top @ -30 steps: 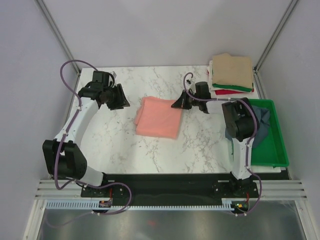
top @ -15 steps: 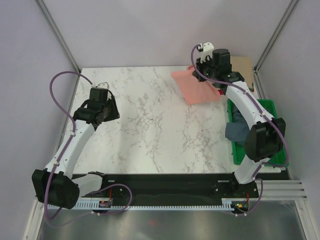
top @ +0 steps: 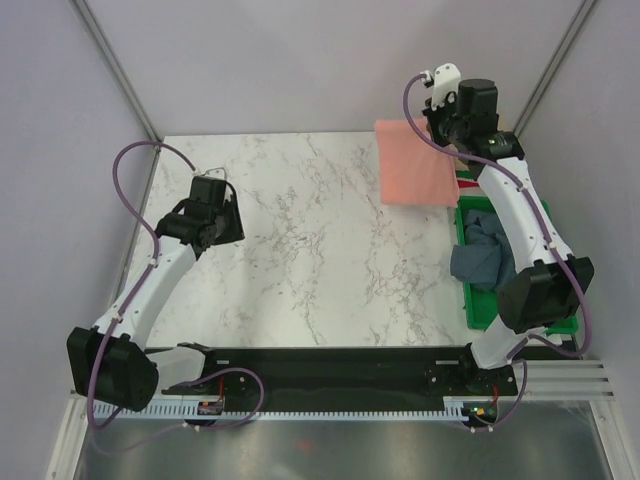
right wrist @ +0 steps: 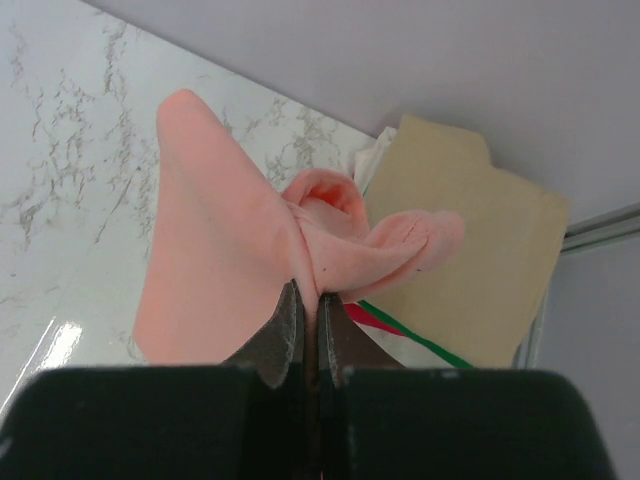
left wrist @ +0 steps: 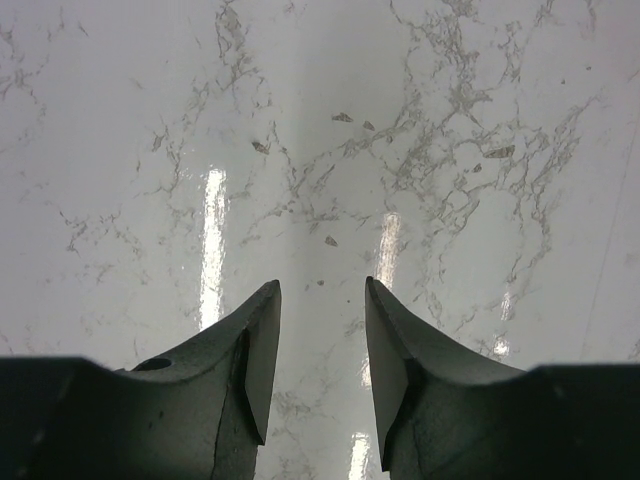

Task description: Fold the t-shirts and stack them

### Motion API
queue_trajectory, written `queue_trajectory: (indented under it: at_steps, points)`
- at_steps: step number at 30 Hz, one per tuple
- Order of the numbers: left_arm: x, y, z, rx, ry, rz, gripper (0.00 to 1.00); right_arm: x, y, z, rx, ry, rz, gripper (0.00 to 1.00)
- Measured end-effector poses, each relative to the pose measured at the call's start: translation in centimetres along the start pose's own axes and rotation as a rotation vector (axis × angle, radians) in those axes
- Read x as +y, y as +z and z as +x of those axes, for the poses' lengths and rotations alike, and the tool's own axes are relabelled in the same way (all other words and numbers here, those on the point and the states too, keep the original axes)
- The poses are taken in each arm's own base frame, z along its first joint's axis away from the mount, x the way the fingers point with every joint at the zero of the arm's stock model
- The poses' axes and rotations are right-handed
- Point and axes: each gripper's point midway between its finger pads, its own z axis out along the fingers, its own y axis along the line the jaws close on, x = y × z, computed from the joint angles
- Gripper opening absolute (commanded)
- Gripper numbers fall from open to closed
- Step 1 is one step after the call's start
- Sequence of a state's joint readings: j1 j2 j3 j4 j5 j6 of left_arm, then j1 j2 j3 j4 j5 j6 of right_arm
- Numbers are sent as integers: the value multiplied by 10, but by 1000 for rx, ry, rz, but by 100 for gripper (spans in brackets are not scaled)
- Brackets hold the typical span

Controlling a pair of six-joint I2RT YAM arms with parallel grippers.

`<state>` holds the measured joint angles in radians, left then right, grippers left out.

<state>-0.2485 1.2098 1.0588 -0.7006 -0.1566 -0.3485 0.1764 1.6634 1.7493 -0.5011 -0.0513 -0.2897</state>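
The pink t-shirt hangs partly over bare marble, so next the robot will move its right gripper to the right in the top view, then lower it and release over the tan t-shirt.
A folded salmon-pink t-shirt [top: 415, 165] hangs above the table's back right corner, and my right gripper [top: 440, 118] is shut on its bunched edge [right wrist: 310, 295]. Right behind it lies the stack of folded t-shirts, topped by a tan one [right wrist: 470, 250] with green, red and white edges [right wrist: 400, 335] showing beneath. From above, my right arm and gripper hide most of that stack. A crumpled slate blue-grey t-shirt [top: 485, 250] lies in the green tray. My left gripper [top: 218, 208] hovers over bare marble at the left, open [left wrist: 320, 300] with nothing between its fingers.
A green plastic tray [top: 468, 305] stands along the right edge of the marble table [top: 310, 240]. Grey walls and metal posts close off the back and both sides. The black arm base rail runs along the near edge.
My right gripper has carried the pink shirt from the middle of the table up and over to the back right stack. The left arm has drawn back toward the left.
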Motion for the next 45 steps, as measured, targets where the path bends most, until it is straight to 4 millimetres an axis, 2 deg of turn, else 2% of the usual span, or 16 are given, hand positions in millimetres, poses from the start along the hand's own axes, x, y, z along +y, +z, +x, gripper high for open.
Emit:
queue_trajectory:
  at_steps: [7,15,18,22,29,36,45]
  points:
    - [0,6,5,20,15,-17,46,-40,-14,-18,-63,4,75,0]
    - [0,10,7,31,22,-27,46,-82,-5,-37,-123,21,115,0]
    - [0,12,9,39,24,-30,46,-90,4,-35,-123,25,120,0]
    - [0,14,10,48,26,-33,46,-98,18,-22,-97,37,111,0]
    - [-1,17,13,61,32,-34,46,-129,37,0,-79,80,129,0]
    - [-6,17,15,66,46,-22,46,-161,78,10,-117,135,151,0]
    - [-8,20,18,78,50,-20,46,-188,153,48,-131,202,235,0]
